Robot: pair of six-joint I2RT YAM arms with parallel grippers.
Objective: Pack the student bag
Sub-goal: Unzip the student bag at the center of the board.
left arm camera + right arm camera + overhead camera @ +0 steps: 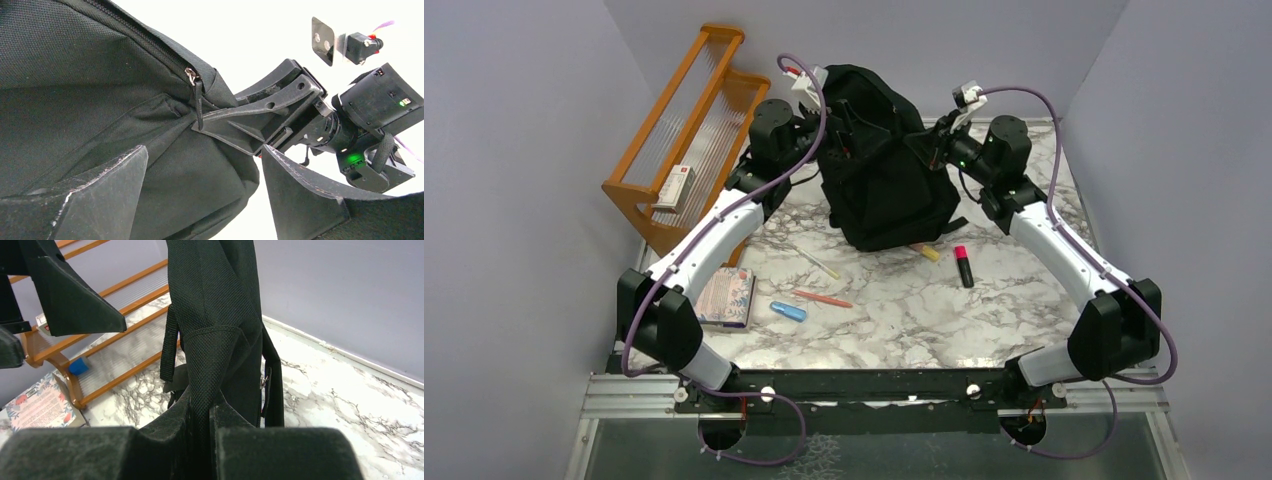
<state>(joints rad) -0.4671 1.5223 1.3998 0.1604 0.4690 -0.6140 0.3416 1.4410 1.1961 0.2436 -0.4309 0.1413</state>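
I will keep the bag's fabric fold point(908, 140) point(202, 387) pinched in my right gripper, pull it back a little, then let it go, because the zip pull still hangs beside the gripper's clamped fingers.
The student bag point(879, 175), a large black backpack, stands upright at the back of the marble table. My right gripper point(930, 143) is at its upper right side. In the right wrist view that gripper point(202, 409) is shut on a fold of the bag's woven fabric point(215, 305). My left gripper point(812, 128) is at the bag's upper left. Its fingers point(110, 185) stand wide open in the left wrist view, with nothing between them and the bag point(195, 180) beyond their tips. The zip pull point(193, 78) hangs just beside the right gripper's clamped fingers point(260, 117).
A wooden rack point(686, 130) holding a small box point(674, 186) stands at the back left. In front of the bag lie a floral notebook point(726, 297), a blue item point(788, 311), an orange pen point(821, 298), a yellow pen point(816, 263), a yellow marker point(926, 252) and a pink highlighter point(963, 266).
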